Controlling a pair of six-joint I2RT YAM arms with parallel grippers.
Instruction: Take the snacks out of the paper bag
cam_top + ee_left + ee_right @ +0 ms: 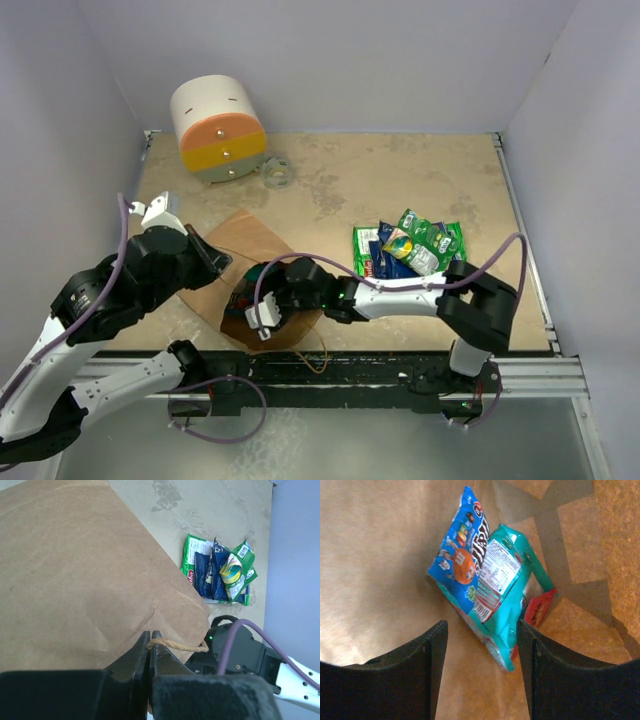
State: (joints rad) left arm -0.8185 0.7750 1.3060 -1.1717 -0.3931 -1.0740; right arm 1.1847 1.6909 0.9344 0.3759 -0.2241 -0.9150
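Observation:
The teal packet's near end (498, 647) lies uncovered deeper in the bag, to the left in the top view. My right gripper should push in and close next.
The brown paper bag (245, 250) lies on its side at the near left, mouth toward the right arm. My left gripper (149, 636) is shut on the bag's twisted paper handle (182, 645) and holds the mouth up. My right gripper (482, 630) is open inside the bag, its fingers on either side of the near end of a teal packet (502, 595). A blue packet (460, 555) lies on the teal one and a red packet (537, 611) shows beneath. A pile of green and dark blue packets (408, 248) lies on the table to the right, also seen in the left wrist view (219, 570).
A white, orange and yellow drawer unit stands at the back left with a small clear ring (276, 172) beside it. The table's raised edges and the enclosure walls ring the area. The right arm (400, 295) stretches from the pile side to the bag mouth.

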